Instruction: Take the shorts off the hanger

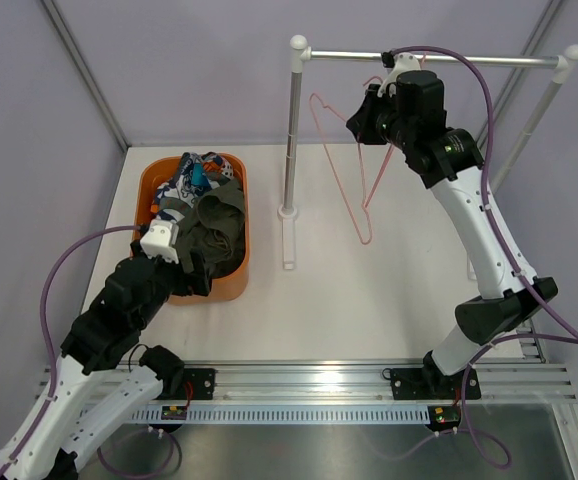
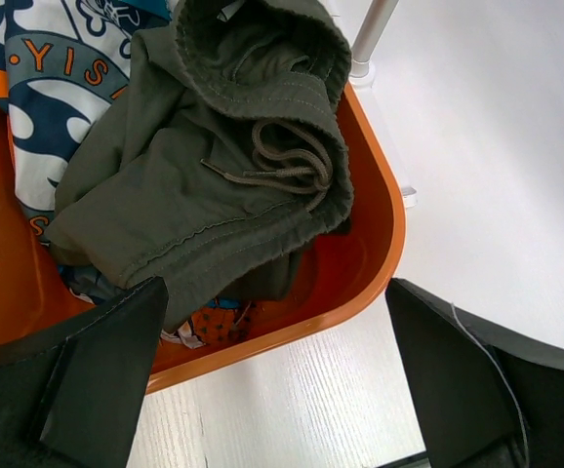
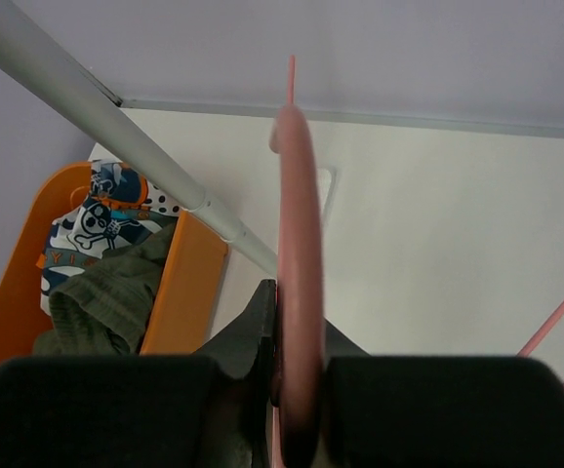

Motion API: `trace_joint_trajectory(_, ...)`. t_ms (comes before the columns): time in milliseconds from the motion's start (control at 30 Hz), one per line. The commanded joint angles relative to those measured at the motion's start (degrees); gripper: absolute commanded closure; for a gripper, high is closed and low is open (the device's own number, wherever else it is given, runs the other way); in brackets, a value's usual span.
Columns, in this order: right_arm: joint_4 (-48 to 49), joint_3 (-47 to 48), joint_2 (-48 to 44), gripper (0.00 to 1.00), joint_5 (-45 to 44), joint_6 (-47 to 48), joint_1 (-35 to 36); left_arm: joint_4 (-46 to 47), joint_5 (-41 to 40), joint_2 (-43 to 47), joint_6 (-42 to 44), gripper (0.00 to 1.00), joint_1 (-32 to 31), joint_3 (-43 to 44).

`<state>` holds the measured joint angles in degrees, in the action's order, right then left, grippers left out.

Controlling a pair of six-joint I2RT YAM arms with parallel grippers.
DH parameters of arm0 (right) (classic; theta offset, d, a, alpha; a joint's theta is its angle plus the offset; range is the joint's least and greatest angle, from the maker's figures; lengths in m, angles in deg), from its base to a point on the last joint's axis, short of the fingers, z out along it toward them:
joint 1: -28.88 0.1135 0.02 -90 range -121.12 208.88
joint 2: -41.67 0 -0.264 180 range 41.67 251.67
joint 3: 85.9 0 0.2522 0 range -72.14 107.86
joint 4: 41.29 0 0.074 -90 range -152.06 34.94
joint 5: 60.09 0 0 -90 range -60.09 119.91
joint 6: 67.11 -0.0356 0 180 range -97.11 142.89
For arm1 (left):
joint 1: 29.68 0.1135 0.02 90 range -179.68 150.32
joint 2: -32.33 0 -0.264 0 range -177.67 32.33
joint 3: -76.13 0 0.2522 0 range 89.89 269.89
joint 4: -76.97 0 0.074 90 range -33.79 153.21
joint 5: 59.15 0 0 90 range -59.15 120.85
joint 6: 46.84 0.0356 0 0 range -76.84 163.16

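Note:
I need to raise my right gripper outward to the metal clothes bar (image 1: 357,56) next, lower the pink hanger's hook over it and let go, because the hanger is bare and still unhooked.
The olive-green shorts (image 1: 214,225) with a drawstring lie on top of the printed shorts (image 1: 184,178) inside an orange basket (image 1: 237,285). The left wrist view shows the green shorts (image 2: 214,185) over the print pair (image 2: 43,107). My left gripper (image 2: 277,375) is open and empty above the basket's near rim. My right gripper (image 3: 297,336) is shut on a pink wire hanger (image 1: 354,170), which is bare and hangs near the rail. The right wrist view shows the hanger wire (image 3: 297,244) between the jaws.
A metal clothes rail (image 1: 469,60) on two white posts spans the back of the white table (image 1: 389,300). Its left post (image 1: 291,140) stands just right of the basket. Grey walls close the back and sides.

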<state>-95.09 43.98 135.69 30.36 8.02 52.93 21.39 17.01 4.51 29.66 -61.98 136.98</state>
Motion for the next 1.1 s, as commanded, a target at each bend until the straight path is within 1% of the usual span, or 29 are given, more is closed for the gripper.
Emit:
trace_joint_trajectory(0,4.2,2.4,-2.6,1.00,1.8,-2.8,1.8,3.1,2.1,0.6,0.9,0.01,-0.2,-0.4)
trace_joint_trajectory(33,3.9,3.5,-2.7,1.00,1.3,-3.1,3.6,3.1,2.2,0.5,0.9,0.01,-0.2,-0.4)
trace_joint_trajectory(100,2.1,5.3,-2.2,1.00,-3.1,-2.7,6.1,3.1,2.4,0.4,0.9,0.01,-0.3,-0.5)
trace_joint_trajectory(133,1.3,7.1,-1.9,1.00,-4.9,-2.5,8.4,3.1,2.4,0.3,0.9,0.01,-0.2,-0.5)
trace_joint_trajectory(167,-0.2,8.0,-1.1,1.00,-8.4,-2.4,9.5,3.0,2.4,0.4,0.9,0.01,-0.2,-0.5)
trace_joint_trajectory(233,-2.1,10.8,0.2,1.00,-11.9,-2.7,11.1,3.0,2.7,0.5,0.9,0.01,-0.2,-0.6)
trace_joint_trajectory(333,-2.1,12.5,1.3,1.00,-14.3,-2.6,11.5,3.0,2.9,0.6,0.9,0.01,-0.2,-0.7)
trace_joint_trajectory(467,-3.6,17.6,4.7,1.00,-20.5,0.8,11.4,3.0,3.0,0.5,1.0,0.01,-0.3,-0.9)
trace_joint_trajectory(633,-5.7,26.5,10.6,1.00,-22.5,3.8,10.8,3.0,3.1,0.3,0.9,0.01,-0.4,-0.9)
trace_joint_trajectory(700,-5.8,28.1,11.6,1.00,-22.2,4.0,9.8,3.0,3.1,0.1,0.9,0.01,-0.5,-0.9)
trace_joint_trajectory(867,-4.0,28.0,13.0,1.00,-19.3,3.1,6.5,3.0,3.0,0.1,0.9,0.01,-0.6,-1.0)
trace_joint_trajectory(1067,-1.6,27.7,14.3,1.00,-18.9,4.7,5.0,2.9,2.9,0.0,0.9,0.01,-0.8,-1.1)
